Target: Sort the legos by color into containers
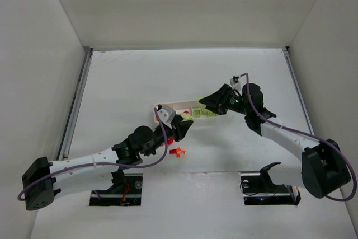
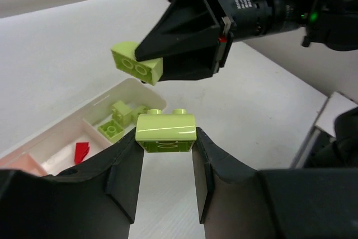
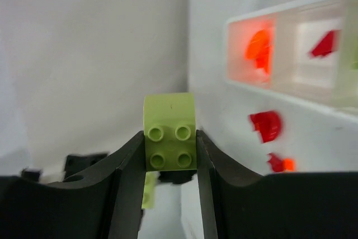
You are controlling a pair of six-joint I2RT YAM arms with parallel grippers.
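Note:
I will next move my left gripper outward, to the right in the top view, and down over the tray's section holding yellow-green pieces to let go, because that section matches my brick.
My left gripper (image 2: 166, 138) is shut on a yellow-green lego brick (image 2: 166, 131), held just in front of the white tray (image 2: 150, 92). My right gripper (image 3: 169, 144) is shut on another yellow-green brick (image 3: 170, 139) and hangs over the tray's right end (image 1: 202, 101). In the left wrist view that second brick (image 2: 137, 64) is above the compartment holding yellow-green pieces (image 2: 119, 119). The middle compartment holds a red piece (image 2: 81, 150). An orange piece (image 3: 258, 48) lies in the far compartment. From above, the left gripper (image 1: 184, 120) sits beside the tray's near side.
Loose red and orange pieces (image 1: 178, 151) lie on the table in front of the tray, near the left arm's wrist, with another red one (image 3: 265, 125) closer to the tray. White walls enclose the table on three sides.

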